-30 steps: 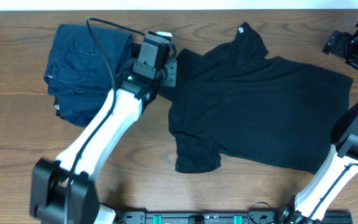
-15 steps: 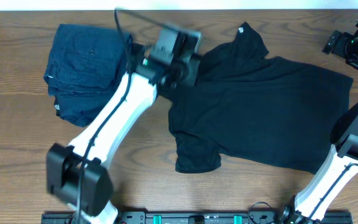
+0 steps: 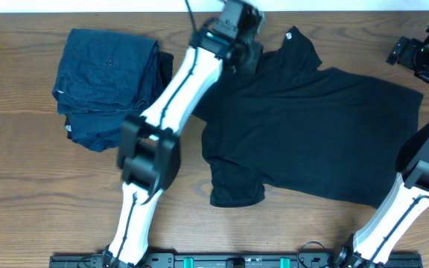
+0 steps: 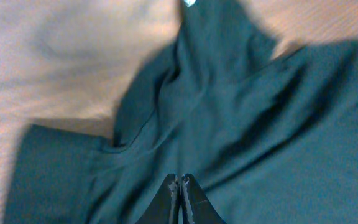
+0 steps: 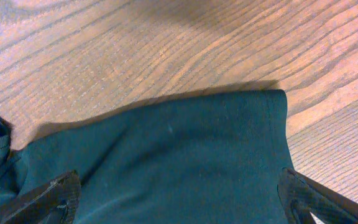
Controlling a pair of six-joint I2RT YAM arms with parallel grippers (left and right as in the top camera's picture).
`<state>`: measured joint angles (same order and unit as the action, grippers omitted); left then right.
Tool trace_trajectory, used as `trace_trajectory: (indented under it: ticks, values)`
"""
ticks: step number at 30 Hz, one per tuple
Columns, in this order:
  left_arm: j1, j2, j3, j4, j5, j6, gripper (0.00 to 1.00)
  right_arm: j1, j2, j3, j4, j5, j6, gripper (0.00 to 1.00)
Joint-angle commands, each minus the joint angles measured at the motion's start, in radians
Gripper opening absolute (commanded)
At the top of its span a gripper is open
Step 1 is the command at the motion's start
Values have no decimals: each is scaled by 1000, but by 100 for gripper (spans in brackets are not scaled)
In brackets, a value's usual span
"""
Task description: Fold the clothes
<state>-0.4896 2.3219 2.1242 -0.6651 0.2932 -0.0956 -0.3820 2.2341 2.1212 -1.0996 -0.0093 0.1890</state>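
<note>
I will lower my left gripper next and pull the bunched fold outward to let it go flatter, because the shirt's rumpled far edge (image 3: 269,56) (image 4: 157,78) is below and outward of my left gripper.
The black T-shirt (image 3: 319,134) lies spread on the wooden table, with a small white tag (image 3: 290,35) at its far edge. My left gripper (image 3: 249,59) hovers over the shirt's far left part, near the collar folds. In the left wrist view its fingers (image 4: 179,183) are pressed together with nothing between them, above wrinkled black fabric (image 4: 260,124). My right gripper (image 3: 402,52) is at the far right, beside the shirt's far right corner. In the right wrist view its fingers (image 5: 182,199) are spread wide over the shirt's edge (image 5: 179,149).
A folded dark blue denim-like stack (image 3: 106,82) sits at the far left, just left of the left arm. The bare wooden table (image 3: 51,186) shows in front of and beside the shirt. A black rail (image 3: 237,260) runs along the near edge.
My left arm has swung right and away, from the shirt's left sleeve by the denim stack to the area near the collar. The right arm and the shirt have not moved.
</note>
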Motion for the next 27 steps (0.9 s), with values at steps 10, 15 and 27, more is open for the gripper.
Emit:
trace_trajectory:
  ticks: [10,15,27]
  values:
    - [-57,150,7,92,8,17,7,-4,-8,10,0,-6,-3,99]
    - [-56,160,7,122,8,16,6,-4,-8,10,0,-6,-3,99]
    - [-57,204,7,184,-2,9,7,-3,-8,10,0,-6,-3,99]
